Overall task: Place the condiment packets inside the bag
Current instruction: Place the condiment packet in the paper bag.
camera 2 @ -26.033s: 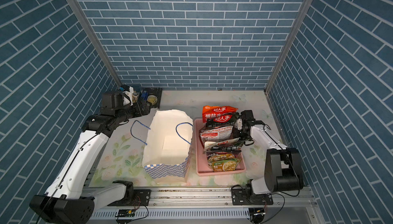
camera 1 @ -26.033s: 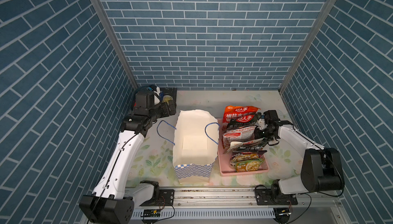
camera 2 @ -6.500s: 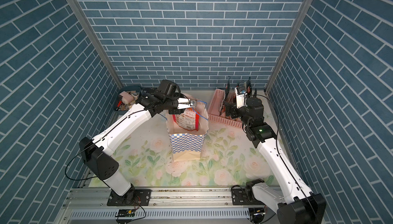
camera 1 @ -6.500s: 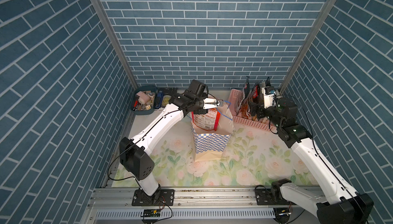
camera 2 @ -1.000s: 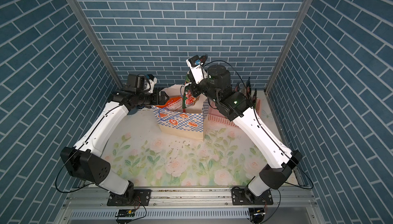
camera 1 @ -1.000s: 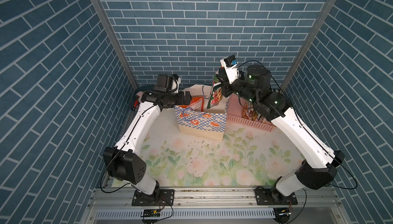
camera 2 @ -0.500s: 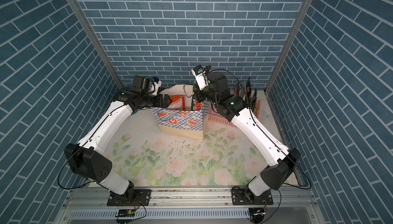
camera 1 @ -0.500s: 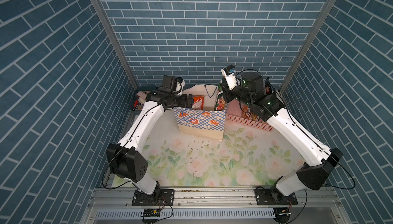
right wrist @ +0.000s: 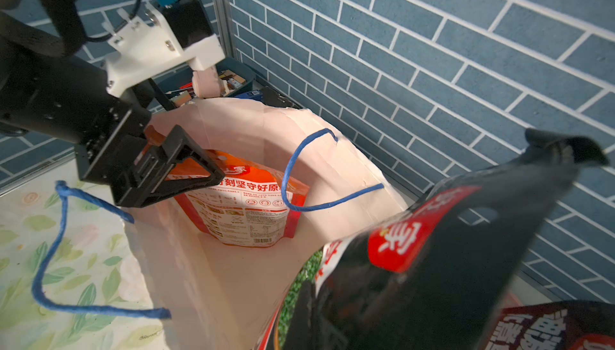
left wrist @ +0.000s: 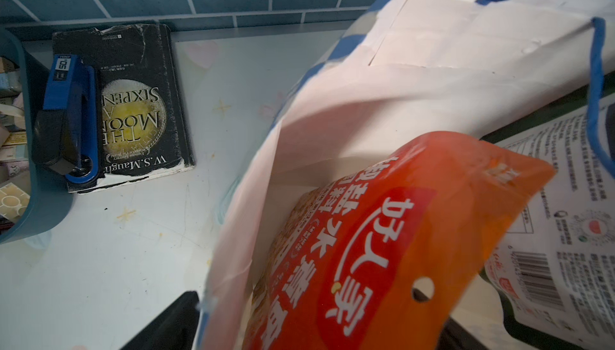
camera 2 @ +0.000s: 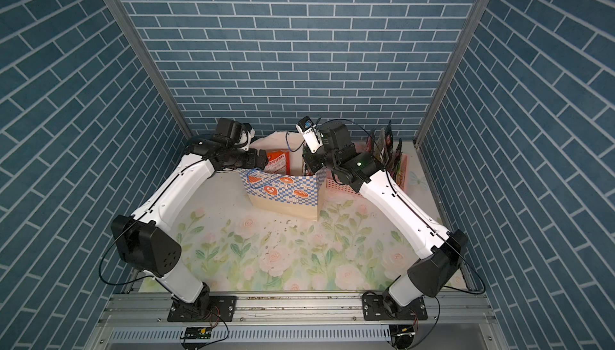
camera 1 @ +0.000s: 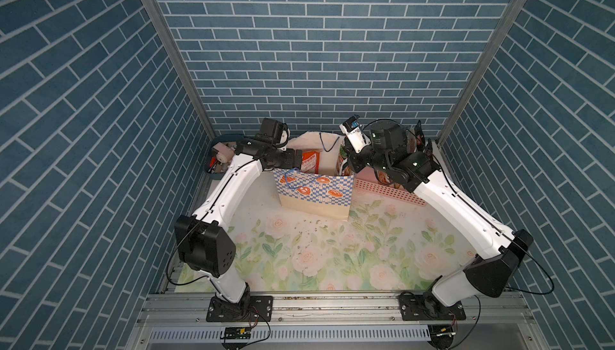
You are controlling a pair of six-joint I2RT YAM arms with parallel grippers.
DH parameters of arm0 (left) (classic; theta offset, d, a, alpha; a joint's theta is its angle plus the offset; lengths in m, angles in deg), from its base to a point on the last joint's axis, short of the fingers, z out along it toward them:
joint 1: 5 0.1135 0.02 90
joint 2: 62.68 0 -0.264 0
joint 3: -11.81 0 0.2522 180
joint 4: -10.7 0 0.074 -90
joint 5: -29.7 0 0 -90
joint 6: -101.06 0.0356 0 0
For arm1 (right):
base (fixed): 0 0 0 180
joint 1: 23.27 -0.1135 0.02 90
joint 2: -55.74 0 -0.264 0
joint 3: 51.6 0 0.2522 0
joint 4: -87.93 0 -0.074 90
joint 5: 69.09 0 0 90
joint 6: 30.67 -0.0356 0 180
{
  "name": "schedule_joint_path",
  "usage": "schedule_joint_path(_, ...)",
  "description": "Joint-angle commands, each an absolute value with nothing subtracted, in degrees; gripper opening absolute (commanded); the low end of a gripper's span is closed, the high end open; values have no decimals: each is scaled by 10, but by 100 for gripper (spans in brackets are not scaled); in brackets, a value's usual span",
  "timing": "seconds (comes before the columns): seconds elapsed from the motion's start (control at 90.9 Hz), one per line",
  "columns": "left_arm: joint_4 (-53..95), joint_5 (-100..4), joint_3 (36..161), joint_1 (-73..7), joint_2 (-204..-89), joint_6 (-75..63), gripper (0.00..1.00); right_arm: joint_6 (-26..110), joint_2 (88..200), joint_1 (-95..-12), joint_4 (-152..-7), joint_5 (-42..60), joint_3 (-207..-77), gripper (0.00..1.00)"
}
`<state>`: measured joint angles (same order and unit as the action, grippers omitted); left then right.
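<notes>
My right gripper moves down into the bag's end by the pink basket next and releases the black packet there, since the orange packet leans at the opposite end.
The checked bag (camera 1: 314, 192) (camera 2: 286, 192) stands upright at the back of the table with its mouth open. Inside it leans an orange condiment packet (camera 1: 310, 162) (right wrist: 246, 212) (left wrist: 382, 248). My left gripper (camera 1: 299, 160) (camera 2: 264, 162) (right wrist: 173, 178) is open and straddles the bag's left rim, with the paper wall and the orange packet's top between its jaws. My right gripper (camera 1: 346, 165) (camera 2: 309, 165) is shut on a black packet (right wrist: 449, 265) (left wrist: 565, 265), which hangs partly inside the bag's right end. More condiment packets (camera 1: 416, 138) (camera 2: 386, 142) stand in the pink basket (camera 1: 389, 192).
A blue tray (camera 1: 216, 162) (left wrist: 40, 198) of small items sits in the back left corner. Beside it lies a black book (left wrist: 139, 108) with a blue stapler (left wrist: 70, 115) on it. Brick walls close in on three sides, and the pink basket touches the bag's right side.
My right gripper has come down with the black packet, from above the bag into its right end. My left gripper has slid right onto the bag's left rim.
</notes>
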<state>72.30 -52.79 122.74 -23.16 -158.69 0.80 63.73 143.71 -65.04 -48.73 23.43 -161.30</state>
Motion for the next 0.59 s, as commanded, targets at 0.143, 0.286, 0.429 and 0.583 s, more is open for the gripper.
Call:
schedule_joint_path(0.143,728,-526,1236,-245,-1579,-9,97,535,1411,-650,-465,305,-1589,0)
schedule_joint_path(0.286,737,-523,1242,-246,-1581,-9,88,534,1422,-650,-444,318,-1588,0)
schedule_joint_path(0.429,751,-513,1246,-246,-1567,-11,70,534,1433,-649,-406,323,-1625,0)
schedule_joint_path(0.583,750,-469,1219,-247,-1541,-19,48,541,1456,-647,-330,303,-1692,0)
